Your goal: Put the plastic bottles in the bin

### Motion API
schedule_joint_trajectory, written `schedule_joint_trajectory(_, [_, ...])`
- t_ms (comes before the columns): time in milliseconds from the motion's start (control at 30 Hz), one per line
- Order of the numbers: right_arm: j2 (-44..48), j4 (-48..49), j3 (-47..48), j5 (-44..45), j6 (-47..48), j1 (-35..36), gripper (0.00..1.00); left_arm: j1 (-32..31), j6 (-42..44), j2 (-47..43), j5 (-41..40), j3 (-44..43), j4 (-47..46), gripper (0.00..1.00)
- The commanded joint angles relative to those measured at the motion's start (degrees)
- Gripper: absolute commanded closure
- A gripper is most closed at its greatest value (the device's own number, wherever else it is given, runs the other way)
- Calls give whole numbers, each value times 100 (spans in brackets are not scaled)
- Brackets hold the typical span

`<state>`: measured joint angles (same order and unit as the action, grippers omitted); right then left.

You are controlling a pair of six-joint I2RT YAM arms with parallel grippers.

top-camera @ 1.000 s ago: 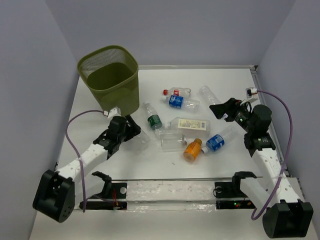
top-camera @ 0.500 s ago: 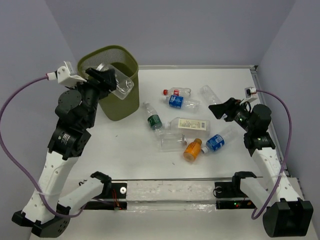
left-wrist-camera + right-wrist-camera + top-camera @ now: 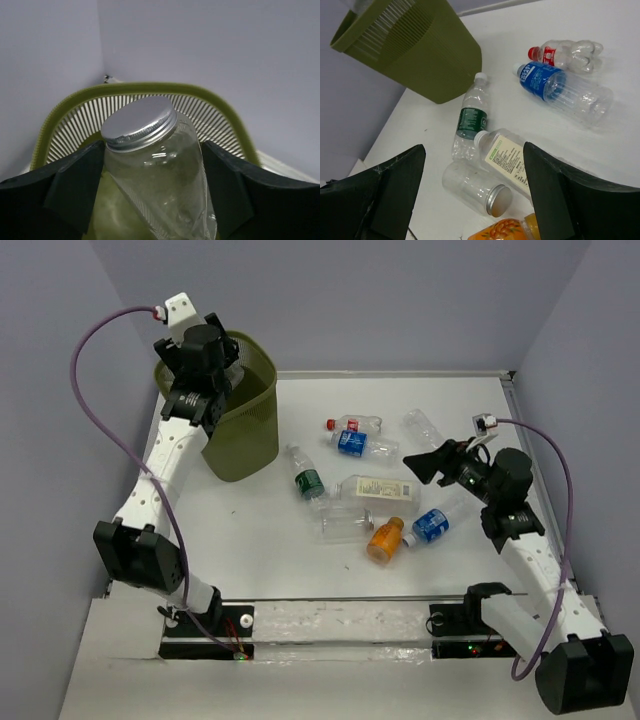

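The green label's cap-side edge (image 3: 304, 472) (image 3: 475, 109) gets my right gripper across and down onto it next, as the green label's bottle lies below the gripper, to its left in the top view.
My left gripper (image 3: 207, 370) is shut on a clear bottle with a silver screw cap (image 3: 150, 165) and holds it above the open mouth of the olive-green mesh bin (image 3: 250, 415). The bin's rim (image 3: 215, 102) curves behind the cap in the left wrist view. My right gripper (image 3: 420, 465) is open and empty. It hovers above the bottles lying on the table: a green-label bottle (image 3: 470, 120), a white-label bottle (image 3: 507, 157), a clear silver-capped bottle (image 3: 477, 187) and an orange bottle (image 3: 505, 231). The right gripper (image 3: 474, 146) has its jaws wide apart.
A red-capped bottle (image 3: 355, 424), a blue-label bottle (image 3: 360, 444) and a clear bottle (image 3: 420, 428) lie behind the cluster. Another blue-label bottle (image 3: 435, 523) lies near the right arm. Grey walls close in the table on the left, back and right.
My left arm has lifted the clear bottle from the table, swung it up past the bin's front rim and now holds it over the bin. My right gripper has moved slightly left.
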<state>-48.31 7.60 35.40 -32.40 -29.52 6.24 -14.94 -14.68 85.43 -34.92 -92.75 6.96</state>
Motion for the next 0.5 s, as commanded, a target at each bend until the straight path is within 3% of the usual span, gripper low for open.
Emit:
schedule_joint_trajectory(0, [-265,216,274,-65,323,577,15,88,229,-228,-104,-437,-169,1])
schedule_joint_trajectory(133, [-792,-179,660,558,867,1508,15,79,44,-1033,449,159,-353,1])
schedule_joint_trajectory(467, [-2636,-390,1803,2570,1211,3523,11,-123,-378,-3654,3059,3014,-248,1])
